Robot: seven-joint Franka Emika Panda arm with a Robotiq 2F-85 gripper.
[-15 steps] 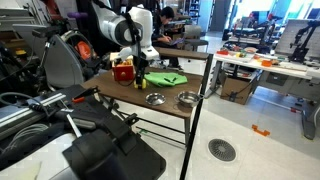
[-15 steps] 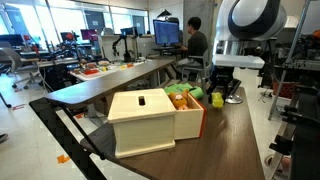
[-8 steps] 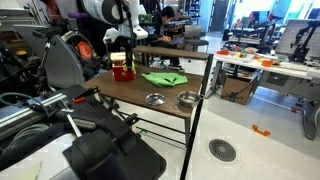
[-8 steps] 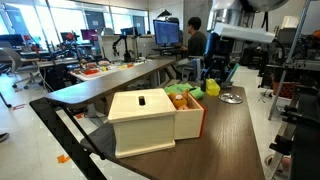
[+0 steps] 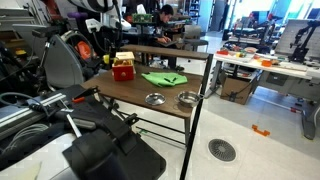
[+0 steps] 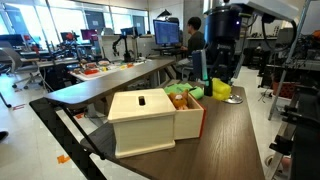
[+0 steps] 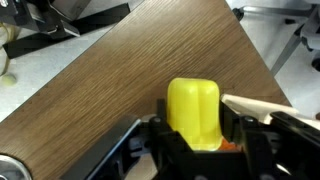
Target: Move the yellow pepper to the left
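Observation:
The wood beside the cream-lidded box is clear. My gripper will next carry the yellow pepper (image 6: 221,92) along past the open box and down, and let it go there.
The yellow pepper (image 7: 194,105) is a bright-yellow rounded lump that stands upright between my fingers in the wrist view. My gripper (image 7: 196,128) is shut on it and holds it above the wooden table (image 7: 120,80). In an exterior view the gripper (image 6: 221,80) hangs from the arm with the pepper (image 6: 221,92) at its tips, to the right of the cream-lidded box (image 6: 150,120). In an exterior view the arm is high at the back left above the red box with a cream top (image 5: 123,68); the pepper shows at the gripper tips beside the box.
A green cloth (image 5: 163,78) lies mid-table, and a round metal lid and a metal pot sit near the front edge. A metal lid lies beside the gripper. The open box holds something orange.
The arm has risen and swung away from the green cloth toward the red box, carrying the pepper with it. The gripper stays shut on the pepper.

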